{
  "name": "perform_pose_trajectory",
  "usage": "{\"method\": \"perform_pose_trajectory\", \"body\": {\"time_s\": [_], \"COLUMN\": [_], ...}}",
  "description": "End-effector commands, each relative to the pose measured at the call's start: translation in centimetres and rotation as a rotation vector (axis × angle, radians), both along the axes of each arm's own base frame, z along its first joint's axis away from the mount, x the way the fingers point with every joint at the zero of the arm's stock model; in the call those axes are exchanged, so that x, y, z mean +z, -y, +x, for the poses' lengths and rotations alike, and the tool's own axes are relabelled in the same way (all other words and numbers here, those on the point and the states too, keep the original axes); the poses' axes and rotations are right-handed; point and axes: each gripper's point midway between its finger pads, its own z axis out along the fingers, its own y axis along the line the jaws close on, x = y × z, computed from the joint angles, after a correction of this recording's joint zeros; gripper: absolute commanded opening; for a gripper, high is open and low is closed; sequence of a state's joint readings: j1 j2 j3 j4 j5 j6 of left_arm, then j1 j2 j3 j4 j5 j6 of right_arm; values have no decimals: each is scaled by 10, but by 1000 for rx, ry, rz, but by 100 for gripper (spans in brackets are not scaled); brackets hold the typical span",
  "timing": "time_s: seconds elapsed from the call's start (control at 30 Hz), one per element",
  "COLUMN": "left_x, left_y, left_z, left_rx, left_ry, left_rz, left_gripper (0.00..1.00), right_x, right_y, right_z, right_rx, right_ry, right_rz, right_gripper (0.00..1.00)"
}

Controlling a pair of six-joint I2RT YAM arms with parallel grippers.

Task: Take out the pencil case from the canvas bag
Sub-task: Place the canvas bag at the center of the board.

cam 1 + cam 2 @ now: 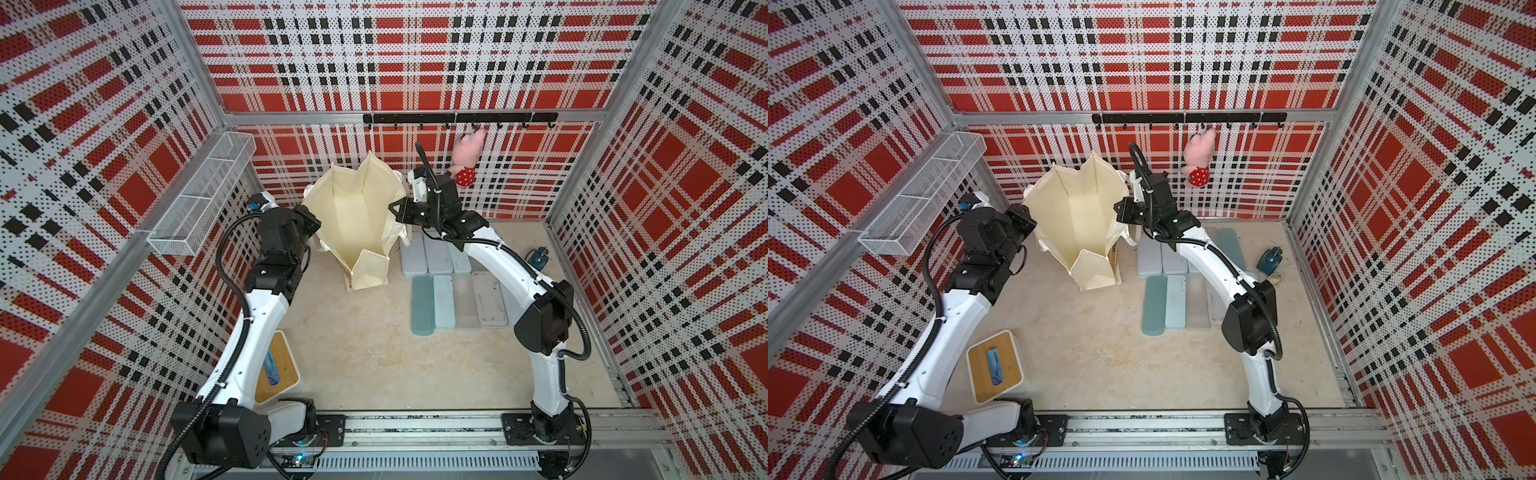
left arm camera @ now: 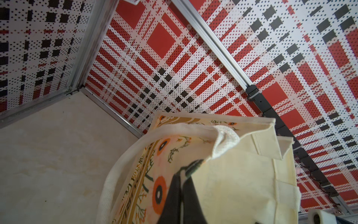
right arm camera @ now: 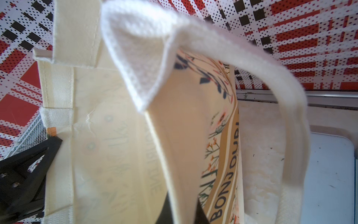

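The right gripper lowers the bag's pinched cream rim [image 1: 392, 217] [image 3: 182, 199] toward the tabletop next and opens its fingers to release it, since the bag's wide-open inside shows bare.
The canvas bag [image 1: 357, 216] [image 1: 1075, 216] stands upright at the back of the table with its mouth pulled wide open. My left gripper [image 1: 318, 226] [image 1: 1030, 222] is shut on the rim of its left flower-printed face. In the left wrist view the gripper [image 2: 186, 174] pinches that cloth edge beside a white handle [image 2: 222, 139]. My right gripper [image 1: 394, 208] [image 1: 1118, 208] is shut on the opposite rim. The right wrist view has this gripper [image 3: 183, 211] with cream cloth [image 3: 106, 135] between its fingers. Both top views look into a bare cream inside. No pencil case shows in the bag.
Several flat grey and teal cases [image 1: 449, 286] lie in rows right of the bag, partly under my right arm. A small teal object [image 1: 539, 257] sits farther right. On the left wall hangs a wire basket [image 1: 203, 195]. A pink plush toy [image 1: 467, 156] hangs from the hook rail. A wood-topped box [image 1: 994, 365] sits front left.
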State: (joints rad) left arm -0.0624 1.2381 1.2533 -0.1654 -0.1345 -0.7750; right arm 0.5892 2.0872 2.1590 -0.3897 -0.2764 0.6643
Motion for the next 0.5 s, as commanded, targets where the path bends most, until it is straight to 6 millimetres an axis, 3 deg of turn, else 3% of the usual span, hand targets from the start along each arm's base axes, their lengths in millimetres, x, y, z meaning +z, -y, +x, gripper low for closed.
{"method": "perform_pose_trajectory", "body": {"time_s": [0.0,0.17,0.3,0.47], "left_x": [-8,-18,-37,-52], "left_y": [-1,-7,-7,-5], "left_z": [1,5,18,31], "left_rx": [-12,-4,-32,-73], "left_ry": [-17,-49,-92,-112], "left_rz": [-24,-23,-18,-16], "left_gripper": [0,0,0,30], "right_x": [7,-15,-38,-46], "right_y": [1,-3,-9,-20], "right_z": [6,9,15,20], "right_rx": [10,36,69,113], "right_ry": [-12,-86,-159,-181], "right_rz": [24,28,57,109], "right_gripper": [0,4,10,21]}}
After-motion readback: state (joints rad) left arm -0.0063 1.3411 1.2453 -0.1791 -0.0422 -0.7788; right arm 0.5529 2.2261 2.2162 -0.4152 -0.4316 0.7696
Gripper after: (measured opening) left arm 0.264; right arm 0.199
